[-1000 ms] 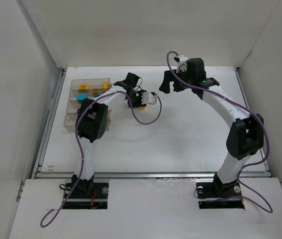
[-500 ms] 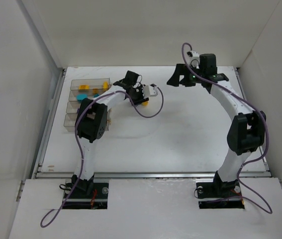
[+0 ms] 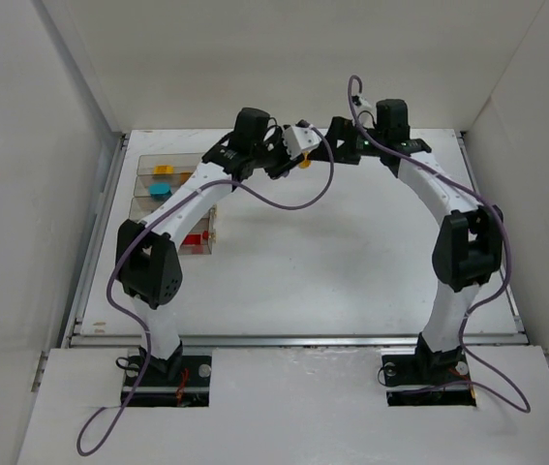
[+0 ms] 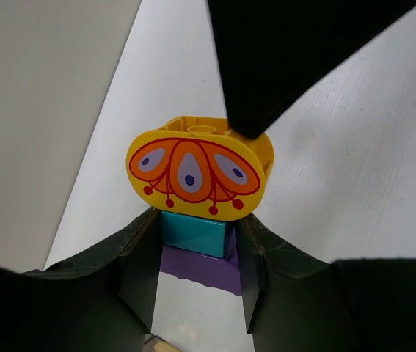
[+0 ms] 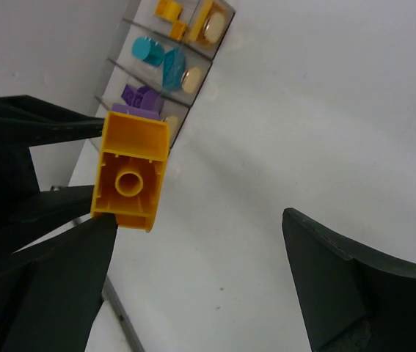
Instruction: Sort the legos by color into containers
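Next, my left gripper moves down, back and to the left in the top view to the tabletop beside the containers and lets go, since that spot is clear.
My left gripper (image 4: 195, 235) is shut on a stack of three joined legos: a purple brick (image 4: 202, 268) at the bottom, a teal brick (image 4: 193, 233), and a yellow brick (image 4: 196, 169) with an orange print on top. The stack hangs above the back middle of the table (image 3: 304, 162). My right gripper (image 5: 196, 220) is open. Its left finger (image 5: 53, 286) lies just beside the yellow brick's (image 5: 130, 172) hollow underside, its other finger far to the right. The containers (image 3: 148, 208) stand at the back left and hold yellow, teal, purple and red legos.
White walls close in the table (image 3: 351, 262) at the back and on both sides. A metal rail (image 3: 293, 339) runs along the near edge. Both arms arch over the table, and their cables hang beside them.
My left arm has risen and swung right to the back middle with the stack in its grip. My right gripper has moved left until it faces the stack.
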